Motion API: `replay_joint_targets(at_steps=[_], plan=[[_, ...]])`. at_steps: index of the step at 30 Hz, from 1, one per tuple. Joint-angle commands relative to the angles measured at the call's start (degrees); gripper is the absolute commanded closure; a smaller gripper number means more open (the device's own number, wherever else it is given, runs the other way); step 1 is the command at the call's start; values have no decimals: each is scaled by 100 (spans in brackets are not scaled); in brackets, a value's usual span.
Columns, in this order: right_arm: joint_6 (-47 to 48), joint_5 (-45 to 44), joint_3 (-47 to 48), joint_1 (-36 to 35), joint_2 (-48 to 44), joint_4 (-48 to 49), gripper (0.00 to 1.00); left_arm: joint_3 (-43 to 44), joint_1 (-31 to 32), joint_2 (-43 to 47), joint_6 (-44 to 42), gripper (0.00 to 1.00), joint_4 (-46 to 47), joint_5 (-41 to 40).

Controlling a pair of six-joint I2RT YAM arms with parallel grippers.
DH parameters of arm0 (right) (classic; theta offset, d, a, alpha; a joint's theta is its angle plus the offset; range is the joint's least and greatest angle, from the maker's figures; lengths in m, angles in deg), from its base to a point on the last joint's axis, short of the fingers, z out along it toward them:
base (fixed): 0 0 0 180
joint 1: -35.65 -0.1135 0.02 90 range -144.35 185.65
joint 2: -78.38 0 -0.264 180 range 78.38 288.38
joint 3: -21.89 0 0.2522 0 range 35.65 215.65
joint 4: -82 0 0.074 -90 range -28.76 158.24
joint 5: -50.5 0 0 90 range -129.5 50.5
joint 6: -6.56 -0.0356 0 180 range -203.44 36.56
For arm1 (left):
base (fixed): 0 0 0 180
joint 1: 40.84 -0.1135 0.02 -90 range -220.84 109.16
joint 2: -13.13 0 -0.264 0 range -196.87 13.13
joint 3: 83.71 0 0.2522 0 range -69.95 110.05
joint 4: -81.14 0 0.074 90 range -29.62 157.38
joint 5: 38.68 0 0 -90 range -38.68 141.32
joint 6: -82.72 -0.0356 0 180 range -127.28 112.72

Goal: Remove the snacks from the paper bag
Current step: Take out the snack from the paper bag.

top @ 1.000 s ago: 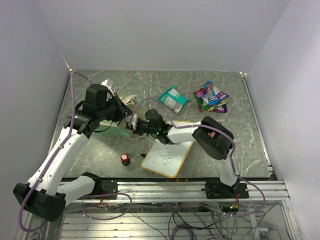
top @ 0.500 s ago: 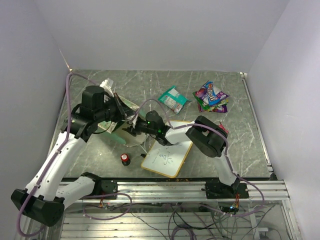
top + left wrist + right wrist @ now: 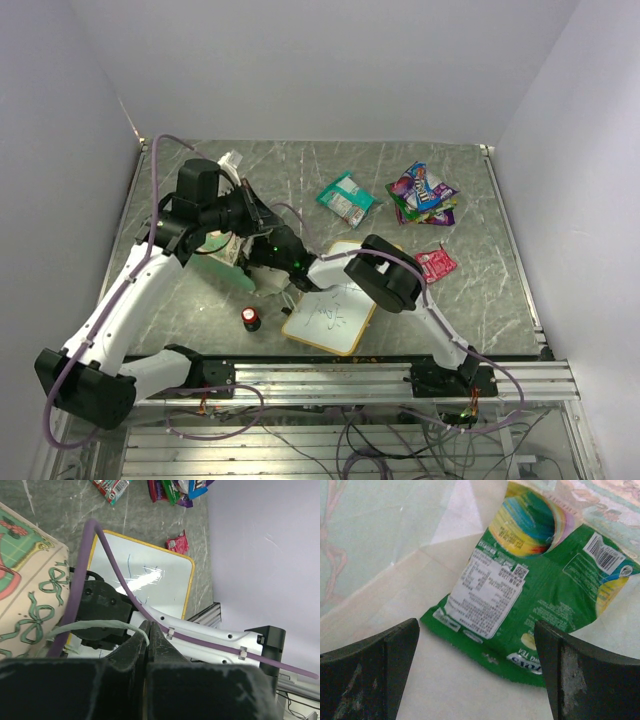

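Note:
I need to push my right gripper deeper into the bag next, over the packet's white label [image 3: 486,593], and close it, because the green packet [image 3: 530,595] is mostly still ahead of my fingers.
The green paper bag [image 3: 218,252] lies on its side at the left, mouth toward the right arm. My left gripper [image 3: 250,212] is shut on the bag's white string handle [image 3: 95,625], holding the mouth up. My right gripper [image 3: 264,260] is inside the bag and open. In the right wrist view a green packet [image 3: 530,595] lies on the cream inner paper [image 3: 380,540] just ahead of the gripper [image 3: 476,630], between its fingers but untouched. Out on the table are a green-and-white packet [image 3: 346,198], a blue/purple pile [image 3: 422,195] and a pink-red packet [image 3: 436,264].
A yellow-framed whiteboard [image 3: 330,315] lies under the right forearm, near the front edge. A small red-capped black cylinder [image 3: 250,318] stands left of it. The purple cable [image 3: 120,580] of the right arm hangs across the bag's mouth.
My right gripper has stayed open and pushed further left into the bag. The left gripper shifted slightly right with the handle. The pink-red packet is now uncovered.

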Motion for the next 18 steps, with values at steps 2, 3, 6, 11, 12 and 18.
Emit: replay_joint_targets(at_steps=[2,3,6,11,12,18], plan=[[193,96,646,-85,457,-9,0,320,92,-154,-83,93,258,397],[212,131,768,-107,541,-76,0,322,128,-174,-76,93,276,400],[268,32,1245,-149,826,-395,0,281,206,-228,-33,93,363,406],[403,-494,2231,-145,1396,-1367,2,223,343,-240,59,93,457,360],[451,-616,2443,-150,1508,-1546,3,205,358,-218,71,93,453,340],[413,-1353,3718,-144,2135,-2447,45,170,364,-47,59,93,188,114]])
